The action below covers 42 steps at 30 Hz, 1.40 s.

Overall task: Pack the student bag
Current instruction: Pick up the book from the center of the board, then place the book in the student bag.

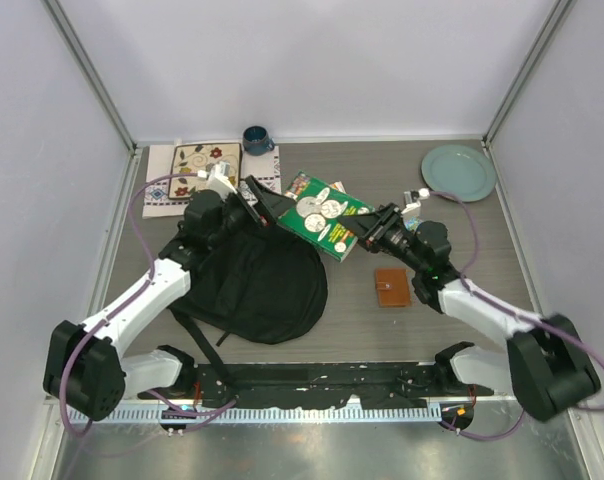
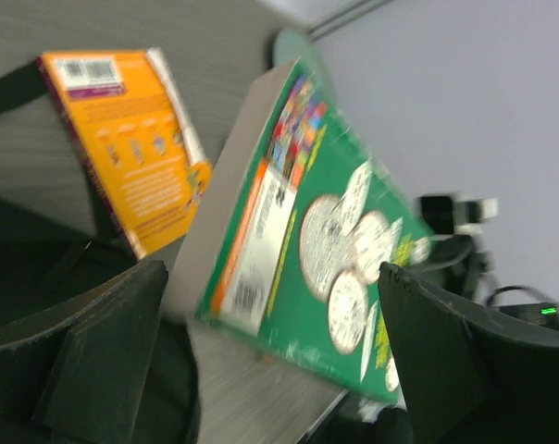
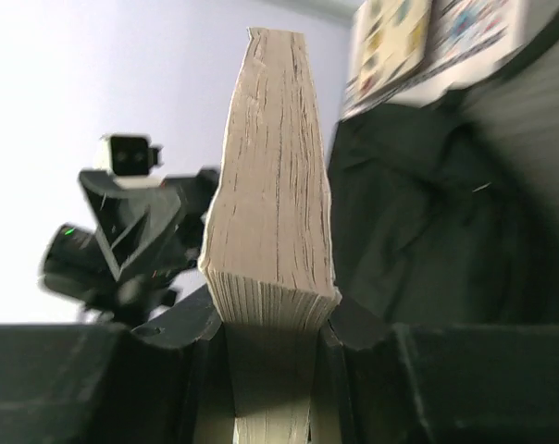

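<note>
The bag is still shut, so next my left gripper should go back and down, fingers turning downward, onto the bag's edge facing the wallet.
The student bag (image 1: 262, 285) is a black backpack lying left of centre; it also shows in the right wrist view (image 3: 428, 213) and in the left wrist view (image 2: 30, 277). My right gripper (image 1: 370, 234) is shut on the near corner of a thick green book (image 1: 327, 215) and holds it tilted above the table, just beyond the bag's far right edge. In the right wrist view the gripper (image 3: 270, 324) clamps the book's page edge (image 3: 275, 203). My left gripper (image 1: 265, 203) is open and empty at the bag's far edge, facing the green book (image 2: 326, 240). In its own view the left gripper (image 2: 270, 361) holds nothing.
An orange book (image 2: 131, 148) lies beyond the bag. A brown wallet (image 1: 391, 288) lies right of the bag. A teal plate (image 1: 458, 172) is at the back right, a blue mug (image 1: 257, 140) and a patterned mat (image 1: 197, 170) at the back left.
</note>
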{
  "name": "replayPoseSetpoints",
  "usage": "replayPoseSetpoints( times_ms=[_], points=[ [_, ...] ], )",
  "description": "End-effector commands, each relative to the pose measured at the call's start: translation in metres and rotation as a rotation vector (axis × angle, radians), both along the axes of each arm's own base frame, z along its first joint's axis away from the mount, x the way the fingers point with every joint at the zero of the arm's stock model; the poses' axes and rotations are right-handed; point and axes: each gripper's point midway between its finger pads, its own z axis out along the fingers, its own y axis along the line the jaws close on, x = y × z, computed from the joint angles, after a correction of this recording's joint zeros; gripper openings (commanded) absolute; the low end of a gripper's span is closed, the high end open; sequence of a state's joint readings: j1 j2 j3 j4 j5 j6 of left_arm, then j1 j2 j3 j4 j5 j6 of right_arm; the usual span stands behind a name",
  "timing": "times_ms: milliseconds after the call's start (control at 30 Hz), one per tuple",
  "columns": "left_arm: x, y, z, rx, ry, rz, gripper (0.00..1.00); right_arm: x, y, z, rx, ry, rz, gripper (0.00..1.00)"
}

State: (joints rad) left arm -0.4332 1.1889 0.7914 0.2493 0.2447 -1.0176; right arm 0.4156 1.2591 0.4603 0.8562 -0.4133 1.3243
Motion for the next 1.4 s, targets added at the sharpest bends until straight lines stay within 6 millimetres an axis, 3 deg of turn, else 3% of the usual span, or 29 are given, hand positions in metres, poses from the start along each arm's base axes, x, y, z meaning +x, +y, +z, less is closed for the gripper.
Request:
replayPoseSetpoints(
  times_ms=[0,33,67,133,167,300,400,500,633,1033,1100,1300,1367],
  points=[
    [-0.032,-0.002,-0.048,0.384,0.033,-0.068,1.0,0.021,-0.063,-0.016,-0.357,-0.008,-0.313,0.0],
    [-0.041,-0.003,-0.059,0.43,0.057,-0.086,1.0,0.016,-0.074,-0.031,-0.427,0.046,-0.333,0.01],
    [-0.045,-0.006,-0.065,0.461,0.055,-0.093,1.0,0.019,-0.088,-0.019,-0.448,0.029,-0.405,0.01],
    [-0.064,-0.019,-0.082,0.529,0.061,-0.154,1.0,0.016,-0.109,-0.032,-0.557,0.073,-0.47,0.01],
    [-0.069,-0.024,-0.087,0.541,0.066,-0.177,1.0,0.015,-0.121,-0.028,-0.582,0.077,-0.522,0.01],
    [-0.088,-0.042,-0.11,0.605,0.088,-0.249,0.99,0.008,-0.139,-0.031,-0.639,0.091,-0.576,0.0],
    [-0.093,-0.05,-0.12,0.635,0.087,-0.299,0.95,0.006,-0.14,-0.026,-0.64,0.084,-0.576,0.01],
    [-0.099,-0.058,-0.13,0.66,0.102,-0.359,0.85,0.006,-0.14,-0.025,-0.642,0.084,-0.575,0.01],
    [-0.106,-0.065,-0.144,0.707,0.126,-0.429,0.64,0.006,-0.139,-0.021,-0.64,0.075,-0.569,0.01],
    [-0.112,-0.086,-0.163,0.729,0.166,-0.477,0.63,0.006,-0.133,-0.022,-0.638,0.074,-0.537,0.01],
    [-0.112,-0.087,-0.165,0.73,0.172,-0.476,0.56,0.005,-0.132,-0.022,-0.637,0.074,-0.533,0.01],
    [-0.111,-0.088,-0.168,0.74,0.179,-0.471,0.22,0.003,-0.132,-0.024,-0.636,0.077,-0.526,0.01],
    [-0.11,-0.088,-0.167,0.745,0.18,-0.469,0.18,0.003,-0.132,-0.024,-0.637,0.078,-0.527,0.01]
  ],
)
